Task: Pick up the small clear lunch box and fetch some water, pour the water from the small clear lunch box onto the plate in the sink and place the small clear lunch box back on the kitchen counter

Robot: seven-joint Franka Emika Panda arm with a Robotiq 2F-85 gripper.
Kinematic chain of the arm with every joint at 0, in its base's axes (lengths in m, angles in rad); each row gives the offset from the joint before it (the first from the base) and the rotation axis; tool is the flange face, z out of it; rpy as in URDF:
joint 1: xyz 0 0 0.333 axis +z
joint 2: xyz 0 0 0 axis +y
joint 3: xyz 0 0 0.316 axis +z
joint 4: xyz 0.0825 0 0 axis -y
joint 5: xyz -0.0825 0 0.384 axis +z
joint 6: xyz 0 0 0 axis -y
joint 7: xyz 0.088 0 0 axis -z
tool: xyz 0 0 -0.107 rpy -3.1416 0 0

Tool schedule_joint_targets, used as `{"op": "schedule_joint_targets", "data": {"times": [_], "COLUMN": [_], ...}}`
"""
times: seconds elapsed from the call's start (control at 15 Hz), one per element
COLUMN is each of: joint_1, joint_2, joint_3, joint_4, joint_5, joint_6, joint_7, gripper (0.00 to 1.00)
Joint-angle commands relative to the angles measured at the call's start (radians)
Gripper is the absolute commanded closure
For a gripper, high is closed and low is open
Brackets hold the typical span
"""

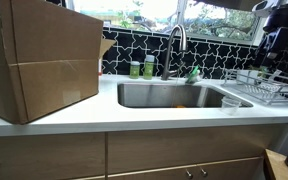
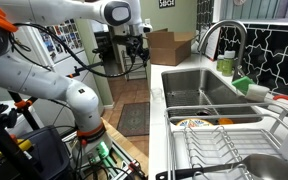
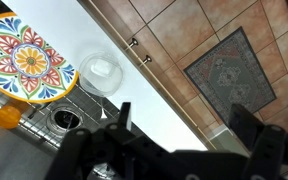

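The small clear lunch box is far below my open, empty gripper, so I should move the gripper down toward the sink until its fingers are on both sides of the box's sink-side rim (image 3: pixel 87 82).
The small clear lunch box (image 3: pixel 101 72) stands on the white kitchen counter (image 3: pixel 154 110), on the strip in front of the sink (image 3: pixel 29 112). It also shows in an exterior view (image 1: pixel 231 103), right of the basin. A colourful patterned plate (image 3: pixel 24 58) lies in the sink beside it and shows in an exterior view (image 2: pixel 191 123). My gripper (image 3: pixel 184 125) is open and empty, high above the counter's front edge and apart from the lunch box. A thin stream of water runs from the faucet into the sink.
A large cardboard box (image 1: pixel 39 60) fills the counter's left end. A curved faucet (image 1: pixel 174 45) and green bottles (image 1: pixel 142 68) stand behind the sink. A wire dish rack (image 1: pixel 259 88) is on the right. An orange object (image 3: pixel 6 115) lies in the basin.
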Motion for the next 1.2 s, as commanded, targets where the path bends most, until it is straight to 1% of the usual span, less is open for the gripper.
{"op": "schedule_joint_targets", "data": {"times": [0.0,0.2,0.4,0.67,0.8,0.87,1.13], "joint_1": [-0.018,-0.047,-0.078,-0.119,-0.131,-0.129,-0.141], "joint_2": [0.052,0.085,0.115,0.169,0.194,0.207,0.257], "joint_3": [-0.021,-0.024,-0.036,-0.054,-0.068,-0.085,-0.104], "joint_4": [-0.029,-0.070,-0.111,-0.145,-0.158,-0.157,-0.163], "joint_5": [-0.055,-0.129,-0.172,-0.187,-0.175,-0.156,-0.151], "joint_6": [0.010,0.067,0.184,0.299,0.353,0.369,0.421], "joint_7": [-0.060,-0.077,-0.063,-0.053,-0.060,-0.079,-0.082], "gripper": [0.00,0.00,0.00,0.00,0.00,0.00,0.00]}}
